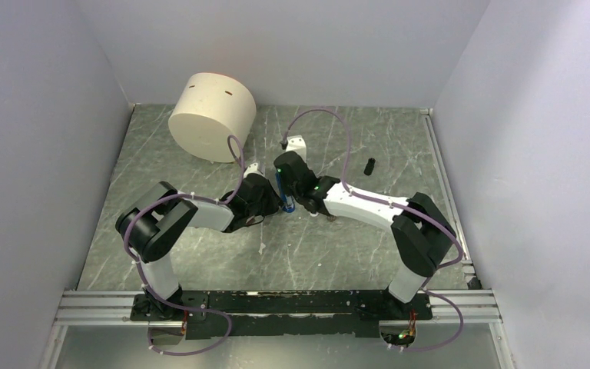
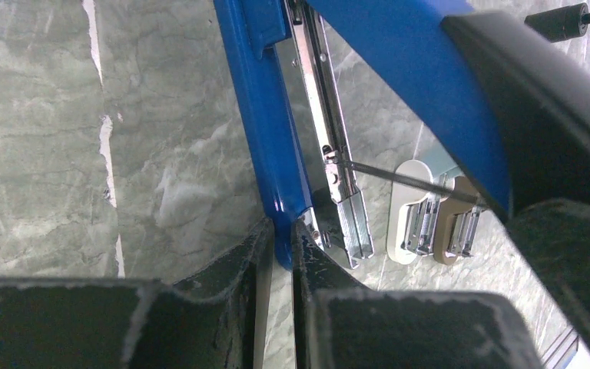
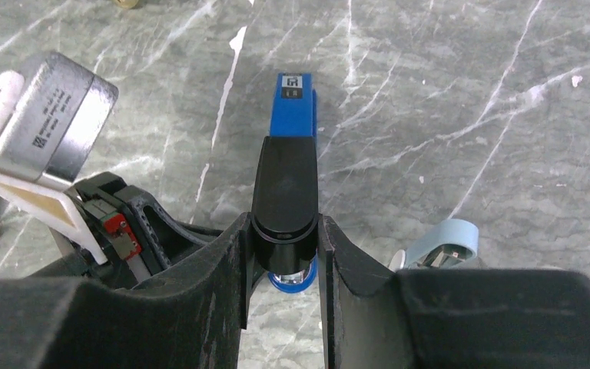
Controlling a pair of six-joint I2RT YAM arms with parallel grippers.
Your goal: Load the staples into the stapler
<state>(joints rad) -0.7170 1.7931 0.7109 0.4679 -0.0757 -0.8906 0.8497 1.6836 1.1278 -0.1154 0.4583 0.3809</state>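
I will next swing the stapler's open top down and back onto the near end of the silver channel (image 1: 289, 204) with my right gripper, then release it.
The blue stapler (image 1: 285, 197) lies at the table's middle between both arms. In the left wrist view it stands open: the blue lower wall (image 2: 265, 131), the silver magazine channel (image 2: 330, 154) and the raised blue-and-black top (image 2: 422, 84). My left gripper (image 2: 283, 246) is shut on the end of the blue wall. My right gripper (image 3: 284, 238) is shut on the black rounded end of the stapler's top (image 3: 285, 184). I cannot tell whether the channel holds staples. The staple block and its red-and-white box are out of view.
A beige oval piece (image 2: 457, 223) and a pale-blue capsule piece (image 3: 442, 240) lie just right of the stapler. A small black cylinder (image 1: 369, 165) sits farther right. A large cream drum (image 1: 213, 115) stands at the back left. Walls enclose the table.
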